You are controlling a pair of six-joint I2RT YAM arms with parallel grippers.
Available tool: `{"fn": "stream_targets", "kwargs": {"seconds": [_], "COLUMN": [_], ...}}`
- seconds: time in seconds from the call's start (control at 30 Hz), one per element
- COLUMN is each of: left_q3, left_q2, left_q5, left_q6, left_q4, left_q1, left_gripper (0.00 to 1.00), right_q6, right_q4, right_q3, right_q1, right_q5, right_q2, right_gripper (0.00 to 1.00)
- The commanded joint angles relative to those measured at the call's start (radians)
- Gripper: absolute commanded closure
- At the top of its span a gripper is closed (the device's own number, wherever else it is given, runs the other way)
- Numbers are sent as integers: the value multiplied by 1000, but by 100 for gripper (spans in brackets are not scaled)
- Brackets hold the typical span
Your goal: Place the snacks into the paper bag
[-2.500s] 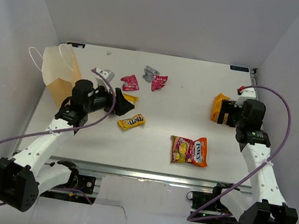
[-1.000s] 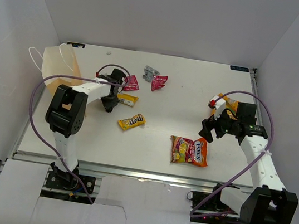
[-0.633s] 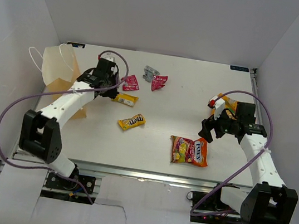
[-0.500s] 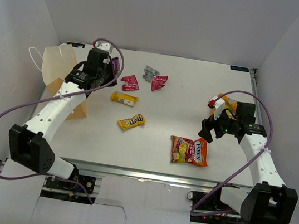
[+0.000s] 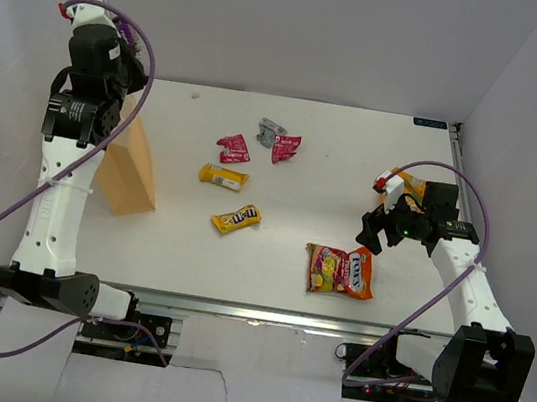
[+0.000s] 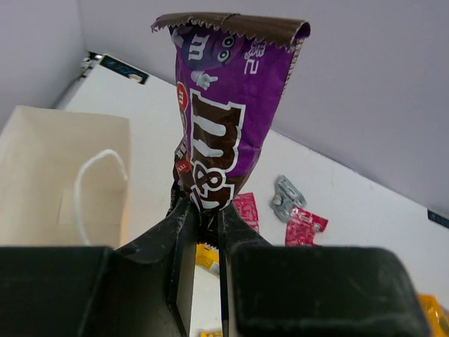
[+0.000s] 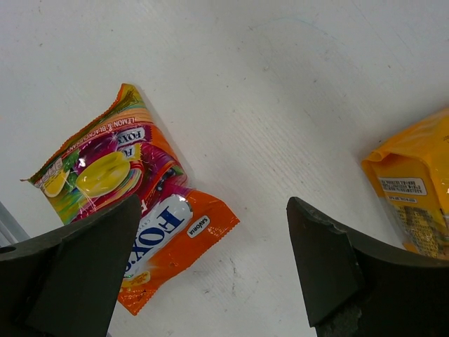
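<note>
The M&M's packet (image 6: 224, 112) comes back down over the paper bag's opening (image 6: 69, 184) next in my left gripper, which then releases it.
My left gripper (image 6: 202, 210) is shut on the bottom edge of a purple M&M's packet (image 6: 224, 112), which stands upright between the fingers. In the top view that gripper (image 5: 132, 64) is lifted high at the far left, above the tan paper bag (image 5: 129, 165). The bag's open mouth and white handle (image 6: 98, 189) show below it. My right gripper (image 7: 212, 207) hangs open above bare table, between the large orange-pink candy bag (image 7: 112, 168) and the orange pouch (image 7: 414, 189). It holds nothing.
Two yellow packets (image 5: 224, 176) (image 5: 235, 218) lie mid-table. Two red wrappers (image 5: 233, 147) (image 5: 286, 147) and a grey wrapper (image 5: 271, 129) lie farther back. White walls close in the table on the left, back and right.
My left arm has swung up and to the left with the purple packet, from the table near the red wrappers to high over the paper bag. The right arm has moved a little to the left and down.
</note>
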Motion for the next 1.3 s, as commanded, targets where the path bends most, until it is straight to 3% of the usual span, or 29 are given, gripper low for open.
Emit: {"fn": "stream_targets", "kwargs": {"seconds": [0.0,0.27,0.53,0.73,0.87,0.9,0.93,1.03,1.2,1.27], "left_q3": [50,47,-71,-145,-172,-177,-182,-195,-200,-189], "left_q2": [-16,-7,-4,4,1,-2,-8,-21,-34,-45], "left_q5": [-164,-293,-278,-164,-143,-144,-149,-167,-170,-166], "left_q6": [-77,-103,-122,-131,-130,-130,-128,-128,-130,-127], "left_q4": [-109,-154,-159,-140,-140,-143,-143,-148,-151,-154], "left_q1": [46,137,201,216,216,214,216,214,214,214], "left_gripper": [100,100,100,98,82,74,56,34,28,27], "right_q6": [-10,-8,-14,-17,-22,-24,-25,-45,-160,-310], "right_q4": [28,44,74,87,85,85,84,67,-39,-161], "right_q3": [21,2,-24,-34,-34,-34,-33,-30,15,34], "right_q1": [-5,-5,-5,-5,-5,-5,-5,-5,-5,-4], "right_q5": [-25,-46,-75,-88,-100,-106,-112,-157,-303,-357], "right_q2": [-14,-19,-31,-28,-23,-22,-22,-22,-3,15], "right_gripper": [10,10,10,10,10,10,10,10,10,10]}}
